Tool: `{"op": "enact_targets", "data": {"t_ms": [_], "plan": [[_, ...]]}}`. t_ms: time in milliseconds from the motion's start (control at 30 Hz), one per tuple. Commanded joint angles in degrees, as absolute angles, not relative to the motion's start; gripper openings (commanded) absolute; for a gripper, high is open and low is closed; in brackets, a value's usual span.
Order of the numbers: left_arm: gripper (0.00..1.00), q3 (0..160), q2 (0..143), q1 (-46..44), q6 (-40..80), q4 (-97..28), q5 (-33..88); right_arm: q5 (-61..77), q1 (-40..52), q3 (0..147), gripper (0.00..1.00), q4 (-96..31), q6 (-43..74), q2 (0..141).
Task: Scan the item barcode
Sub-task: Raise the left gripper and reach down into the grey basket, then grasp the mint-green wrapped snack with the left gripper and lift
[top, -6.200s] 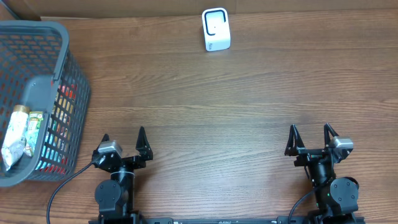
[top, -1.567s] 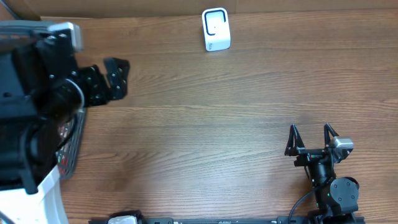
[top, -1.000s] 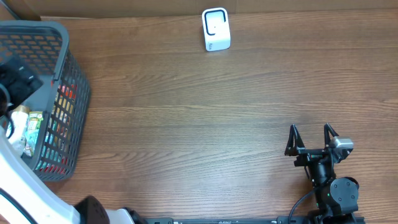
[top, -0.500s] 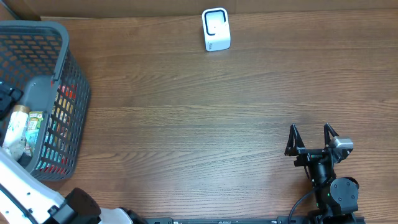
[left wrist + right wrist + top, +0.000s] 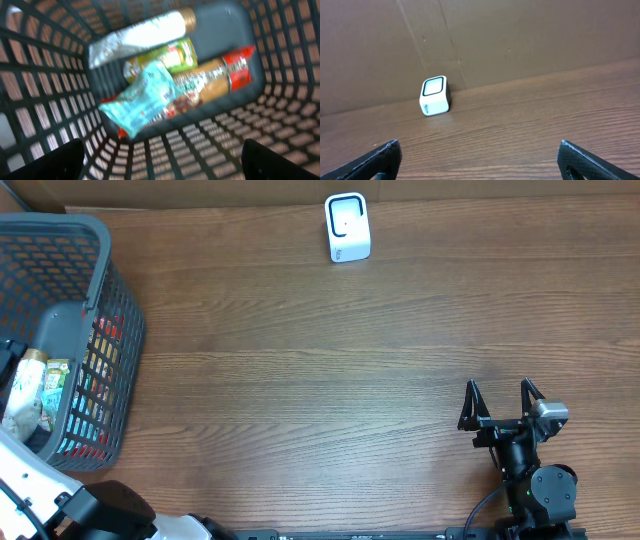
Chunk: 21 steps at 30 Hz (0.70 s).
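The left gripper should next move down deeper into the basket (image 5: pixel 40 85) onto the teal pouch (image 5: pixel 143 98), as the pouch lies below it, uncovered on top of the brown packet.
Several packaged items lie in the grey mesh basket (image 5: pixel 112 310) at the table's left. In the left wrist view I look down on them: a white tube with a gold cap (image 5: pixel 140 35), a green packet (image 5: pixel 172 56), a teal pouch (image 5: pixel 142 97) and a brown packet with a red end (image 5: pixel 220 79). My left gripper (image 5: pixel 162 162) hangs open above them inside the basket (image 5: pixel 40 85), holding nothing. The white barcode scanner (image 5: pixel 347 227) stands at the far edge, also in the right wrist view (image 5: pixel 435 95). My right gripper (image 5: pixel 497 402) rests open and empty at the near right.
A brown cardboard wall (image 5: pixel 520 35) runs behind the scanner. The left arm's white link (image 5: pixel 25 480) crosses the near-left corner beside the basket. Bare wooden tabletop (image 5: pixel 320 370) lies between basket, scanner and right arm.
The left arm has swung over the basket and slid leftward, its gripper leaving the overhead frame's left edge. The right arm has not moved.
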<state>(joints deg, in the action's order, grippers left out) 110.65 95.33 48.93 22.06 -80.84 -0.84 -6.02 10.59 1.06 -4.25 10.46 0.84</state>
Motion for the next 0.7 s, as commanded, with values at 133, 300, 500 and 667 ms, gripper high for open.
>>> {"op": "enact_targets", "data": {"t_ms": [133, 300, 500, 667], "plan": [[0.91, 103.8, 95.3, 48.2, 18.2, -71.6, -0.4, -6.4, 10.9, 0.4, 1.0, -3.9, 10.0, 0.2], [0.81, 95.9, 95.3, 48.0, 16.5, -68.0, -3.6, -6.4, 10.9, 0.4, 1.0, -3.9, 10.0, 0.2], [0.81, 84.3, 95.3, 48.0, 12.7, -61.1, -4.9, -6.4, 10.9, 0.4, 1.0, -3.9, 10.0, 0.2], [0.86, 75.5, 95.4, 48.0, 9.5, -52.8, -5.4, -6.4, 10.9, 0.4, 1.0, -3.9, 10.0, 0.2]]}}
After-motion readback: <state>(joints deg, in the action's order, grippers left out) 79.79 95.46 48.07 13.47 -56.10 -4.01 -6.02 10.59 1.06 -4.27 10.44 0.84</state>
